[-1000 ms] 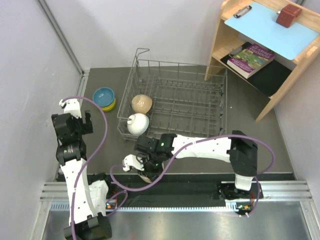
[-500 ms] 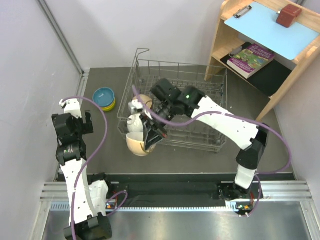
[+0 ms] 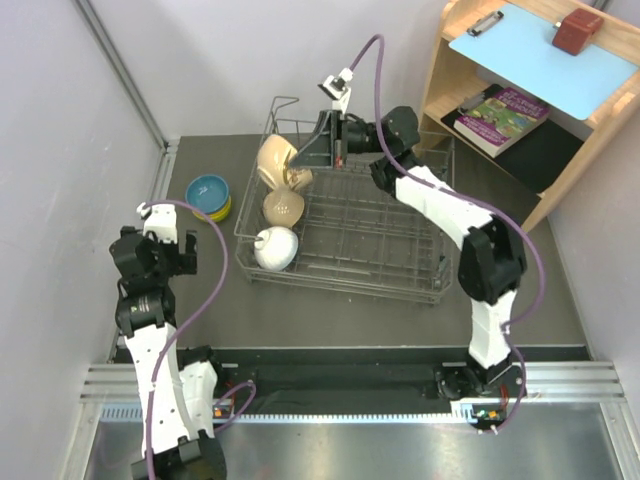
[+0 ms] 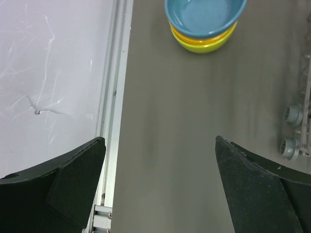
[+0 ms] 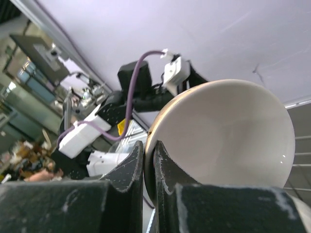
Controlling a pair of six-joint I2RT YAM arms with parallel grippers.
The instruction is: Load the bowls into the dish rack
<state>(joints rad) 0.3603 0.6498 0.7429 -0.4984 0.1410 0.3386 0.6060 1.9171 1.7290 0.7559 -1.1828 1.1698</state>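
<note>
The robot's right gripper should move outward and down next and release the beige bowl in the rack's far corner beyond the second beige bowl, since that corner is farther out and lower than the gripper.
My right gripper [image 3: 316, 152] [image 5: 148, 160] is shut on the rim of a beige bowl [image 3: 277, 160] [image 5: 228, 131], which hangs tilted above the far left corner of the grey wire dish rack [image 3: 400, 262]. Inside the rack's left end, a second beige bowl [image 3: 283, 205] and a white bowl [image 3: 275, 248] stand on edge. A blue bowl [image 3: 207, 188] [image 4: 204, 14] is stacked on a yellow-green bowl [image 4: 201, 44] on the table left of the rack. My left gripper [image 3: 170, 252] [image 4: 160, 184] hovers open short of that stack, with nothing between its fingers.
A wooden shelf unit [image 3: 440, 90] stands at the back right, holding a book [image 3: 503, 117], a light blue clipboard [image 3: 545, 55] and a red-brown block [image 3: 577, 30]. A metal rail [image 4: 114, 97] runs along the left wall. The rack's feet [image 4: 293, 131] show right of my left gripper.
The right arm has carried the beige bowl from the table in front of the rack up to above its far left corner. The left arm has shifted slightly right and stays open.
</note>
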